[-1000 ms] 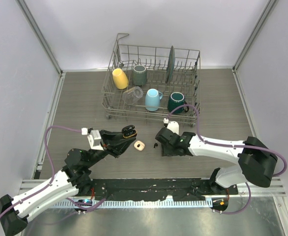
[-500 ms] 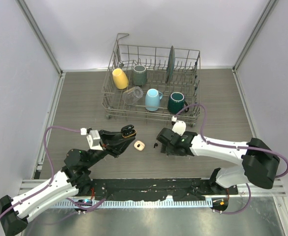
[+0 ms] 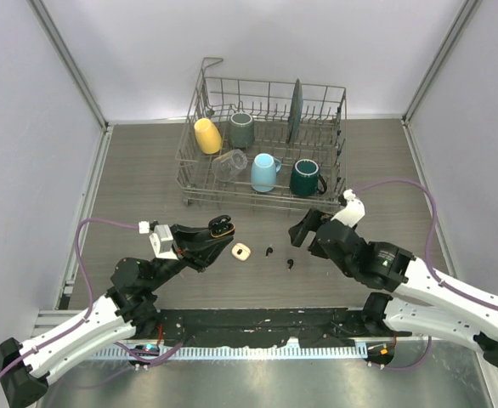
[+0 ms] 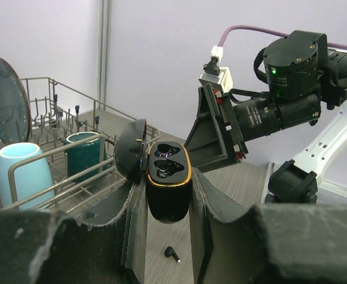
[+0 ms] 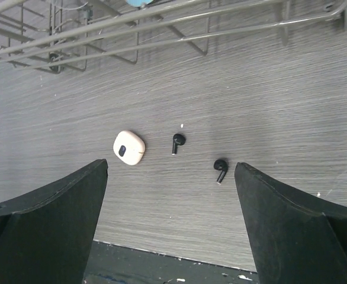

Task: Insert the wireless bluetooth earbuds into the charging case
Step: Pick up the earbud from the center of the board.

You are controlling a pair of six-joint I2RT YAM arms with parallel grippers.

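Observation:
The hollows of the black case are empty, so my right gripper will move down, to the left in the top view, onto the earbud head farther from the white case.
My left gripper [image 3: 218, 231] is shut on a black charging case [image 4: 168, 184] with a gold rim. It holds the case above the table with the lid [image 4: 130, 151] flipped open and both wells showing empty. Two black wireless earbuds lie on the wood table, one [image 3: 269, 252] [image 5: 177, 141] near the middle and the other [image 3: 290, 263] [image 5: 221, 168] just to its right. Below the held case, one earbud [image 4: 172, 254] shows between my left fingers. My right gripper [image 3: 308, 235] [image 5: 170, 171] hangs wide open above the earbuds, holding nothing.
A small cream-white rounded case [image 3: 241, 252] [image 5: 129, 147] lies left of the earbuds. A wire dish rack [image 3: 200, 170] stands behind, holding yellow [image 3: 207, 135], grey [image 3: 241, 129], light blue [image 3: 264, 172] and dark green [image 3: 304, 177] mugs, a glass and a plate. A black strip borders the table's near edge [image 5: 179, 269].
My right gripper has opened wide and pulled back up and to the right. A second black earbud now shows on the table where it was. The left arm has not moved.

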